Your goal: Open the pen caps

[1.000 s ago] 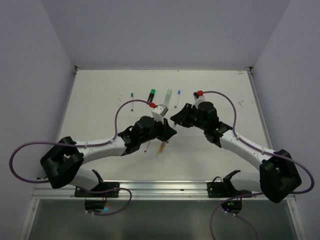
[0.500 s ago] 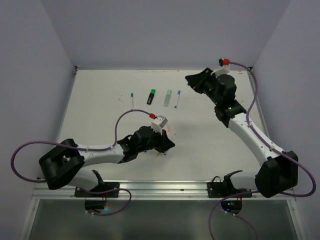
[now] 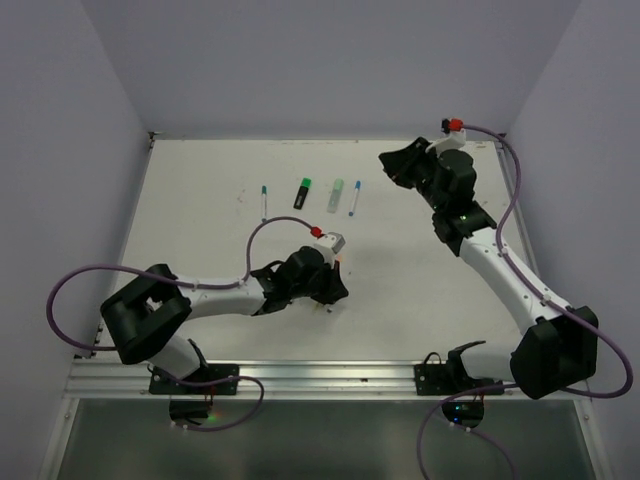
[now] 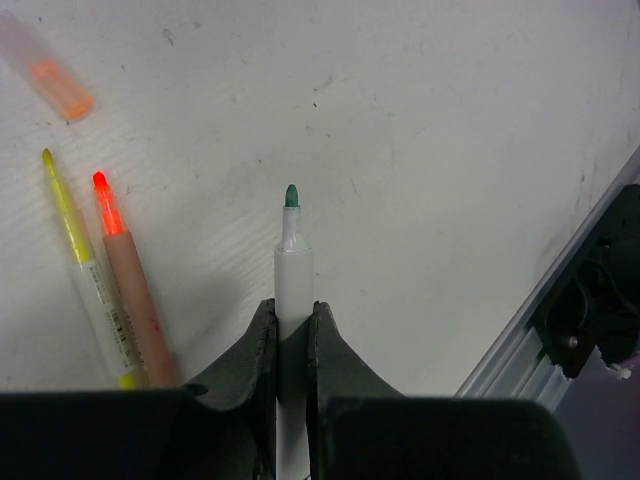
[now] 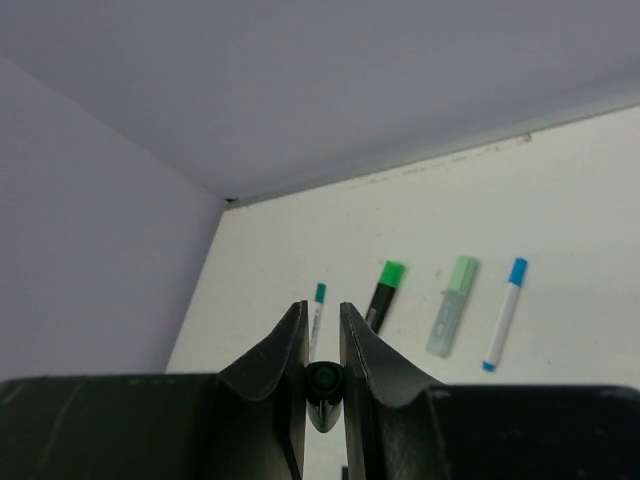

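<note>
My right gripper should swing across, back and down to release, as bare tabletop by the clear cap lies below it, to its left in the top view.
My left gripper (image 4: 291,305) is shut on a white pen (image 4: 293,262) whose bare green tip (image 4: 291,196) points at the table; in the top view it (image 3: 325,290) sits low near the front middle. My right gripper (image 5: 322,310) is shut on a small dark green pen cap (image 5: 324,378) and hangs raised at the back right (image 3: 392,165). Along the back lie a teal-capped pen (image 5: 316,315), a black highlighter with a bright green cap (image 5: 381,290), a mint highlighter (image 5: 452,305) and a blue-capped pen (image 5: 503,312), all capped.
Beside the held pen lie an uncapped yellow pen (image 4: 85,270), an uncapped orange highlighter (image 4: 125,280) and a loose clear cap (image 4: 50,70). The metal rail (image 4: 560,300) at the table's near edge is close on the right.
The two grippers were together mid-table a second ago. My right arm has swung up to the back right with the cap; my left has drawn toward the front with the pen.
</note>
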You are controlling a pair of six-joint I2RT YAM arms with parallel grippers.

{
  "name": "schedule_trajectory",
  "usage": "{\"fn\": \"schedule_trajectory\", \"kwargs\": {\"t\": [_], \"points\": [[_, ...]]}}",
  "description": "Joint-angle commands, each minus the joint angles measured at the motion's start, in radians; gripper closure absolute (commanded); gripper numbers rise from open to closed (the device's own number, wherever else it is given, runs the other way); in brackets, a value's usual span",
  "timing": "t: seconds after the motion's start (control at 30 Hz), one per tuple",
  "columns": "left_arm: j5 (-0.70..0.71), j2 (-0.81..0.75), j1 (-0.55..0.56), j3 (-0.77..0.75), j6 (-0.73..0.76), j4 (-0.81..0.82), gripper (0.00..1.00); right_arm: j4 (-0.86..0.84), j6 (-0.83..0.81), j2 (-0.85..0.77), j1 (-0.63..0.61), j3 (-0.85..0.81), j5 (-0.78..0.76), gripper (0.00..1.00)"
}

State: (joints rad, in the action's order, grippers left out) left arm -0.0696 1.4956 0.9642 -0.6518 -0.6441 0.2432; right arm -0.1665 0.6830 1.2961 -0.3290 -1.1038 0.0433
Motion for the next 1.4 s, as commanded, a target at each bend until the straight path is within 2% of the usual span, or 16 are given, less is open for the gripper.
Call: {"fn": "schedule_trajectory", "kwargs": {"t": [0.0, 0.23, 0.43, 0.8, 1.2, 1.37], "points": [[0.051, 0.08, -0.001, -0.112, -0.012, -0.09, 1.0, 0.107, -0.062, -0.023, -0.001, 0.089, -0.007, 1.0], [0.189, 0.215, 0.001, -0.296, -0.032, -0.299, 0.96, 0.147, -0.057, -0.011, -0.004, 0.246, 0.02, 1.0], [0.263, 0.268, 0.022, -0.367, -0.031, -0.389, 0.92, 0.121, -0.031, 0.025, -0.013, 0.318, 0.05, 1.0], [0.317, 0.307, 0.05, -0.371, -0.069, -0.455, 0.87, 0.061, 0.001, 0.095, -0.048, 0.36, 0.076, 1.0], [0.327, 0.301, 0.054, -0.361, -0.081, -0.467, 0.71, -0.057, 0.088, 0.201, -0.131, 0.413, 0.107, 1.0], [0.333, 0.295, 0.054, -0.358, -0.085, -0.47, 0.69, -0.129, 0.13, 0.253, -0.145, 0.44, 0.113, 1.0]]}}
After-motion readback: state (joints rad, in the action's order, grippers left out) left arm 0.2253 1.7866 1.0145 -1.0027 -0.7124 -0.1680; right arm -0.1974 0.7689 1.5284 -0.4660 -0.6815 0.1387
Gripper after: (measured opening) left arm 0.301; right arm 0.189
